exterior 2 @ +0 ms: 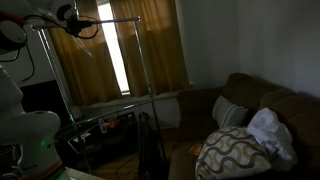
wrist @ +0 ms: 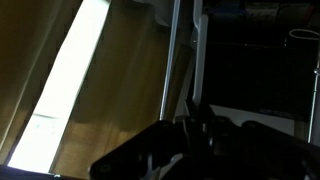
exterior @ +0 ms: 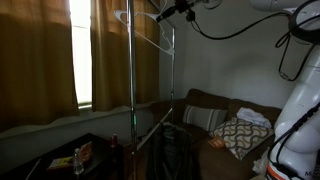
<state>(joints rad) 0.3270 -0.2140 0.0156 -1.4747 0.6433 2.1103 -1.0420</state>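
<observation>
The rack's top bar [exterior 2: 104, 21] runs close beside my gripper, so next I will ease the gripper toward it and let go of the pale hanger, already hanging below my fingers.
A tall metal clothes rack [exterior: 133, 90] [exterior 2: 150, 75] stands in a dim room in front of curtains. My gripper [exterior: 162, 15] [exterior 2: 72, 24] is high up by the rack's top bar [exterior 2: 112, 20]. A thin pale hanger [exterior: 150, 38] [exterior 2: 88, 48] hangs just below it. In the wrist view the gripper [wrist: 195, 118] is at the bottom edge, its dark fingers pressed together on a thin upright piece that looks like the hanger's neck. A rack pole [wrist: 168, 60] rises right behind it. It is too dark to see the contact clearly.
Tan curtains [exterior: 40, 50] [exterior 2: 150, 45] frame a bright window strip [exterior: 80, 50] [exterior 2: 118, 60]. A brown couch [exterior: 215, 105] holds a patterned pillow [exterior: 240, 135] [exterior 2: 235, 150] and a white cloth [exterior 2: 268, 130]. A low dark table [exterior: 70, 155] carries small items. My white arm [exterior: 295, 120] rises beside the couch.
</observation>
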